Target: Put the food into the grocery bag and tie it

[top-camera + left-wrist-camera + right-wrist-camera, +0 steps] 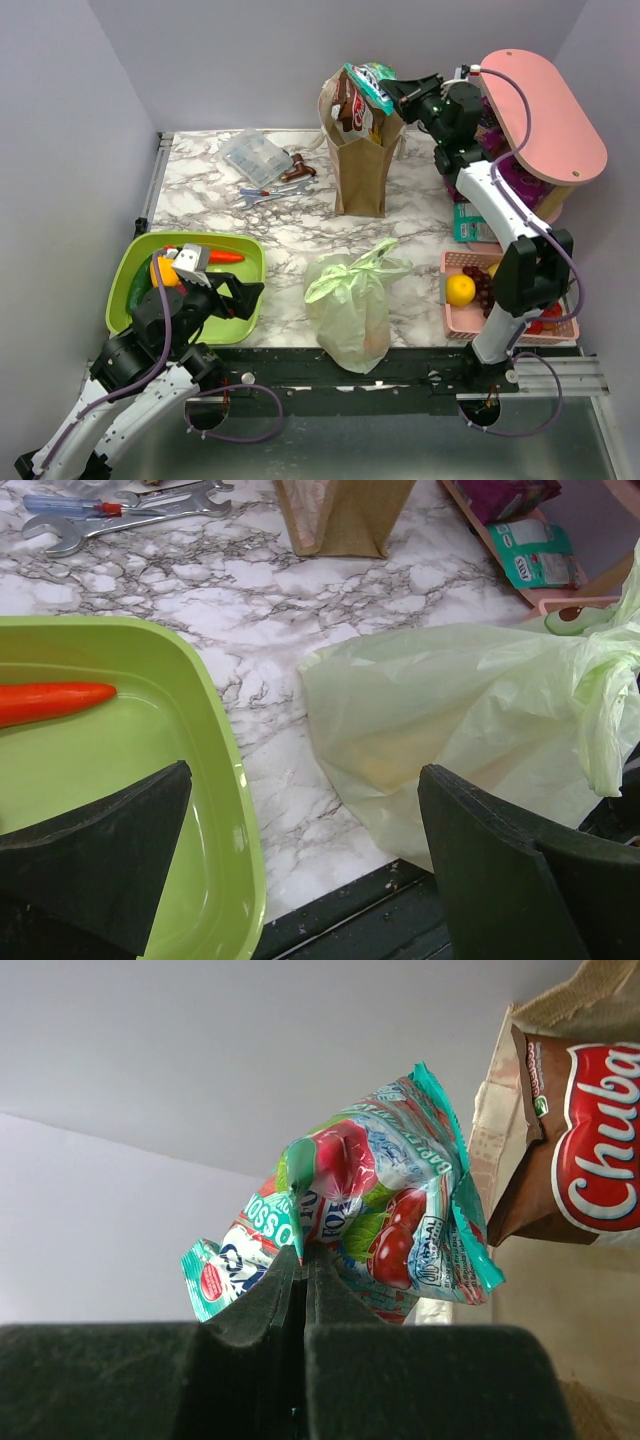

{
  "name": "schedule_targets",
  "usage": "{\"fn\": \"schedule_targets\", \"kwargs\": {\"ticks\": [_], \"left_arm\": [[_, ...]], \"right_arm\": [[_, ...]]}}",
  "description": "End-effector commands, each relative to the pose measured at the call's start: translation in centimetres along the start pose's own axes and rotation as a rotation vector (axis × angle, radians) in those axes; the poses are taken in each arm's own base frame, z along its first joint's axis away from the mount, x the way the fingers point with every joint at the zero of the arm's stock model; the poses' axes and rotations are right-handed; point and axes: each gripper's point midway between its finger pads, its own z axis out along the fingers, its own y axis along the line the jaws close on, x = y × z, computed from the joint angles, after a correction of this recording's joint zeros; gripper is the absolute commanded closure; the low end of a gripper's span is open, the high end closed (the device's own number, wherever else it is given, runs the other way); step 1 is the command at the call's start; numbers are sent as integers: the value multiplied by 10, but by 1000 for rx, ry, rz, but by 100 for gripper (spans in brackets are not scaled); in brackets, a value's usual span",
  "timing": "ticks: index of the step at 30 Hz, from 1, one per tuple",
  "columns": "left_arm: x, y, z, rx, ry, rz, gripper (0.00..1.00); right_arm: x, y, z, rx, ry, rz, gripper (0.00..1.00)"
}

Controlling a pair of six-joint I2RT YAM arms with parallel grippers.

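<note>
The robot's right gripper needs to ease outward toward the far rim of the paper bag next and open, because the opening of the bag is beneath the teal cherry snack packet (372, 82).
The pale green grocery bag (350, 305) (450, 710) stands at the table's front middle, its handles bunched at the top, with something yellow-orange faintly showing through it. Food lies outside it: a carrot (225, 257) (50, 700), a yellow pepper (162, 270) and a cucumber (137, 287) in the lime tray (245, 300) (215, 780), and an orange (460, 289) in the pink basket (455, 320). My left gripper (235, 295) (305, 780) hangs open over the tray's right rim, empty. My right gripper (395, 92) (305, 1255) is shut on a teal cherry snack packet (372, 82) (380, 1210) above the brown paper bag (360, 160).
A Chuba packet (590, 1140) sticks out of the paper bag. Wrenches (275, 190) (120, 510) and a clear plastic box (255, 155) lie at the back left. A pink shelf (545, 110) with packets stands at the back right.
</note>
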Motion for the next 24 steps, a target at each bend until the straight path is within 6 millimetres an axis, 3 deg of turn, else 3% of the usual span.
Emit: {"fn": "schedule_targets", "kwargs": {"ticks": [1,9,15,24], "left_arm": [[-4,3,-1,-15,-26,0,2],[-5,3,-2,-14,-30,0,1],[-5,4,-2,-14,-32,-1,1],[-5,4,-2,-19,-31,0,2]], "right_arm": [[-16,21,19,-80,-69,154,99],[-22,-4,51,-79,-116,358,99],[-33,-21,74,-28,-180,313,99],[-26,-54,108,-5,-173,326,99]]}}
